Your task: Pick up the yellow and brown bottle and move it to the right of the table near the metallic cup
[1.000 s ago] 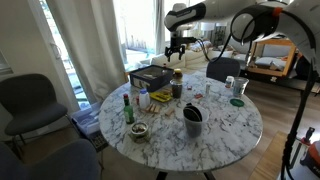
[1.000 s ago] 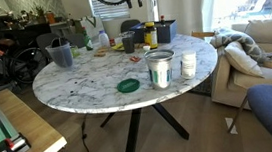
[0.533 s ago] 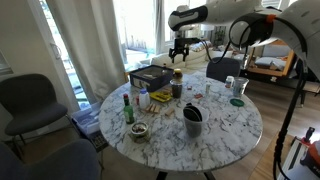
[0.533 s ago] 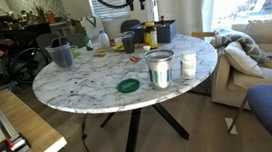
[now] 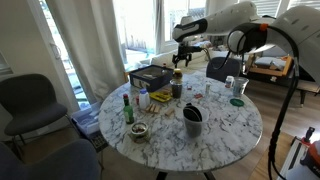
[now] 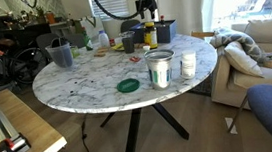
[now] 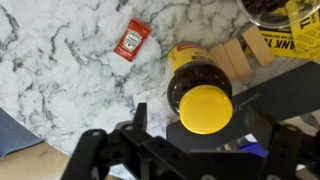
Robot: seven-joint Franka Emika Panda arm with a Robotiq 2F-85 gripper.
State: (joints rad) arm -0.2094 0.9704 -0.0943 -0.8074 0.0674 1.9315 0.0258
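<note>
The yellow cap of the bottle (image 6: 149, 23) (image 7: 206, 109) already sits between my gripper's open fingers, so I should move my gripper down over it and close there.
The yellow and brown bottle (image 7: 205, 108) (image 5: 177, 86) stands upright on the marble table (image 5: 215, 135), with a yellow cap and a dark brown shoulder seen from above. It also shows in both exterior views (image 6: 150, 34). My gripper (image 7: 203, 130) is open just above it, one finger on each side of the cap; it also shows in both exterior views (image 5: 178, 60) (image 6: 148, 9). The metallic cup (image 5: 240, 84) (image 6: 187, 65) stands apart from it, near the table's edge.
A red sauce packet (image 7: 132, 40) and wooden blocks (image 7: 245, 55) lie beside the bottle. A dark box (image 5: 150, 76), a green glass bottle (image 5: 127, 108), a dark bucket (image 5: 192, 120), a larger cup (image 6: 161, 70) and a green lid (image 6: 128, 85) share the table.
My gripper has come down from high above the table to just over the bottle. Nothing on the table has moved.
</note>
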